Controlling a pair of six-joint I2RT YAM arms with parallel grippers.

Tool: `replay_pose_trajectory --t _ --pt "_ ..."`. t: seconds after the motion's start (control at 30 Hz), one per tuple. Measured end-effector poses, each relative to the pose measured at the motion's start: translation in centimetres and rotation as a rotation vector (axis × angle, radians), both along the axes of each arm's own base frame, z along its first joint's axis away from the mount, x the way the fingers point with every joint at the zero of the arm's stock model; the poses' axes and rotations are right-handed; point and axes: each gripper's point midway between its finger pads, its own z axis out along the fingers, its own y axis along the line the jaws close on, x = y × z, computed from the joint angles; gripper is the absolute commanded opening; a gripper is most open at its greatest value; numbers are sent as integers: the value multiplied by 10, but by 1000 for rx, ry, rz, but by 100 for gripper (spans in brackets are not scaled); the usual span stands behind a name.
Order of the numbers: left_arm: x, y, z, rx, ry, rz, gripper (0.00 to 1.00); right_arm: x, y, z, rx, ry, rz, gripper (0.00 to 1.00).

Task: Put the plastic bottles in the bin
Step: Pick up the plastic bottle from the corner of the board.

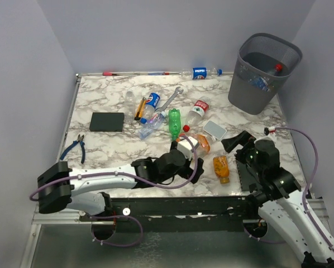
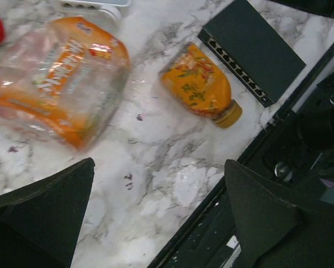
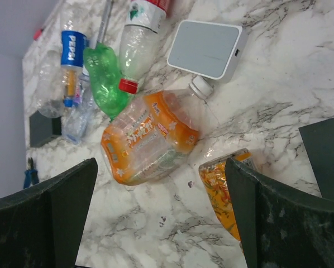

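Observation:
My left gripper should go down and to the right in the top view next, onto the small orange bottle's body [image 1: 221,167] [image 2: 196,80], because there is bare marble on either side of it for both fingers.
The dark wire-mesh bin [image 1: 265,72] stands at the back right with bottles inside. A crushed clear bottle with an orange label [image 1: 196,144] and a small orange bottle [image 1: 222,168] lie near the front. A green bottle [image 1: 174,123], a red-labelled one [image 1: 196,111] and a Pepsi one [image 1: 150,103] lie mid-table, and another Pepsi bottle [image 1: 200,73] lies at the back. My left gripper [image 2: 158,218] is open and empty above the front edge, below the orange-labelled bottle [image 2: 61,78] and the small orange bottle [image 2: 200,84]. My right gripper [image 3: 161,218] is open and empty over bare marble between the orange-labelled bottle [image 3: 150,137] and the small orange bottle [image 3: 220,192].
A black block [image 1: 107,121] and blue pliers [image 1: 76,147] lie at the left. A wrench [image 1: 172,97] and a yellow box cutter [image 1: 139,109] lie among the bottles. A white box [image 1: 214,130] sits by the orange-labelled bottle. Another black block [image 2: 251,47] lies near the front right.

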Motion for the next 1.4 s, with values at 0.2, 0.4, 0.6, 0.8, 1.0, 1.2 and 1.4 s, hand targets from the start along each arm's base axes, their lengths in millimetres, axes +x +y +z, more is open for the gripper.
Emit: replay_pose_trajectory --t 0.2,0.4,0.6,0.8,1.0,1.2,1.4 --pt "-7 -65 -18 -10 72 -64 99 -16 -21 30 80 -97 -104 100" --pt "6 -119 -31 -58 134 -15 99 -25 -39 47 103 -124 -195 100" --pt "19 -145 -70 -25 202 73 99 -32 -45 54 107 -129 -211 100" --pt "30 -155 -95 47 224 154 99 -36 -48 61 106 -133 -215 100" --pt "38 -161 -107 86 223 193 88 -39 -50 63 111 -146 -220 100" --pt "39 -156 -123 129 229 214 70 -43 -51 61 108 -141 -220 100" --pt "41 -154 -122 129 223 233 49 -44 -52 60 101 -139 -217 100"
